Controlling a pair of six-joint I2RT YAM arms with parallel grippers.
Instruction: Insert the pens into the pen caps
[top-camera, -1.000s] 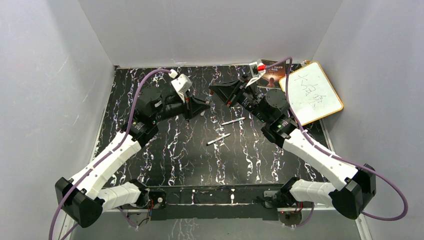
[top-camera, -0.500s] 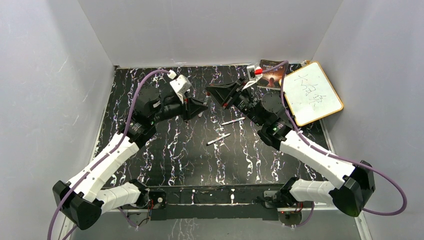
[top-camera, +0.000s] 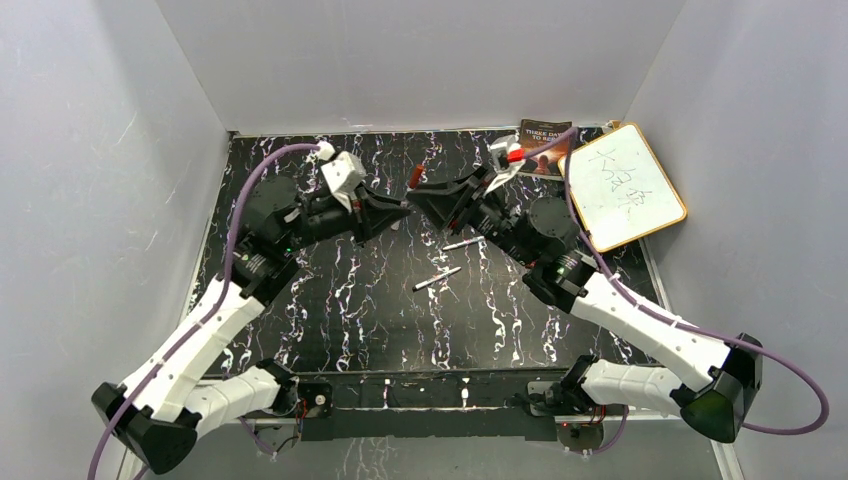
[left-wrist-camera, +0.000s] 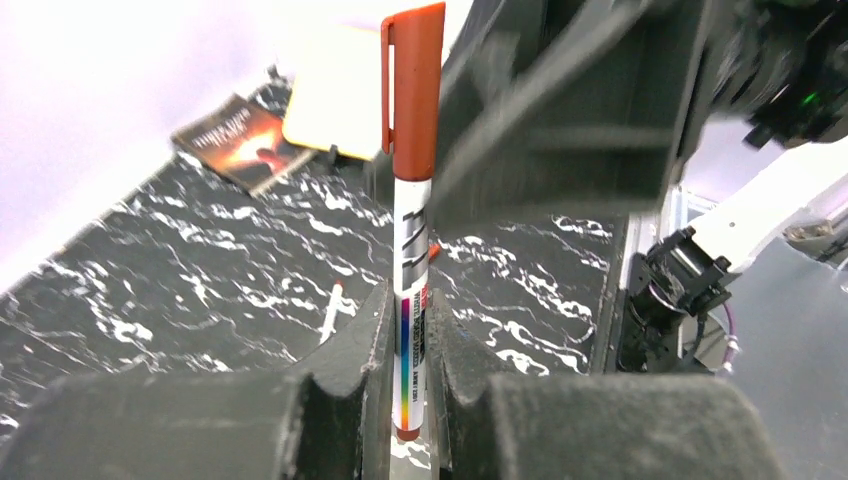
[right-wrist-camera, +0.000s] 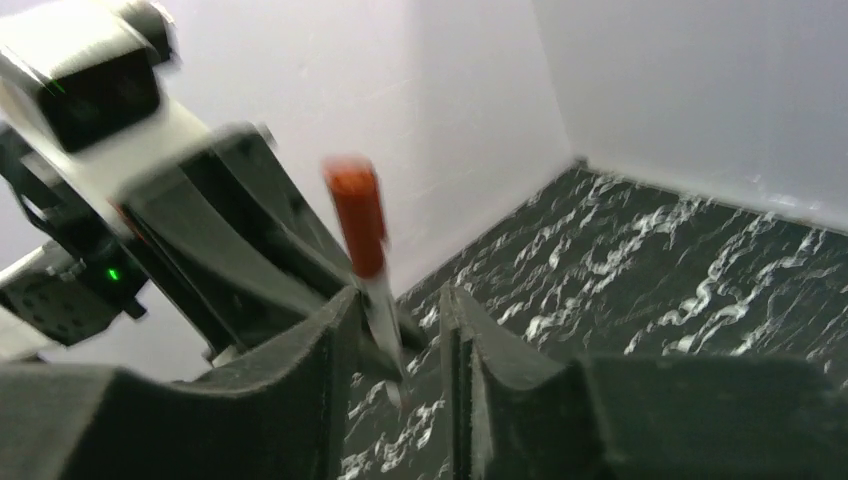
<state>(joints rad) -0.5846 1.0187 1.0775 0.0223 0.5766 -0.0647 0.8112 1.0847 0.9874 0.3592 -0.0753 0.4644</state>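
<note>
The capped pen should go onto the bare tabletop below, to the left of my left gripper in the top view. My left gripper will swing there next, tilt down, lower and release the pen.
My left gripper (top-camera: 399, 211) is shut on the lower barrel of a white pen (left-wrist-camera: 412, 262), which it holds upright above the table. A reddish-brown cap (left-wrist-camera: 416, 92) sits on the pen's top end and shows between the two grippers in the top view (top-camera: 415, 177). My right gripper (top-camera: 417, 196) faces the left one tip to tip. In the right wrist view its fingers (right-wrist-camera: 330, 330) stand apart around the capped pen (right-wrist-camera: 362, 232) without gripping it. Two more white pens (top-camera: 465, 243) (top-camera: 437, 278) lie on the black marbled table (top-camera: 380, 310), one also in the left wrist view (left-wrist-camera: 330, 310).
A whiteboard with scribbles (top-camera: 625, 185) and a dark booklet (top-camera: 545, 135) lie at the back right corner. Grey walls enclose the table on three sides. Purple cables arc over both arms.
Both grippers have moved a little leftward, still nearly tip to tip. The capped end of the held pen now shows between them. The two pens on the table have not moved.
</note>
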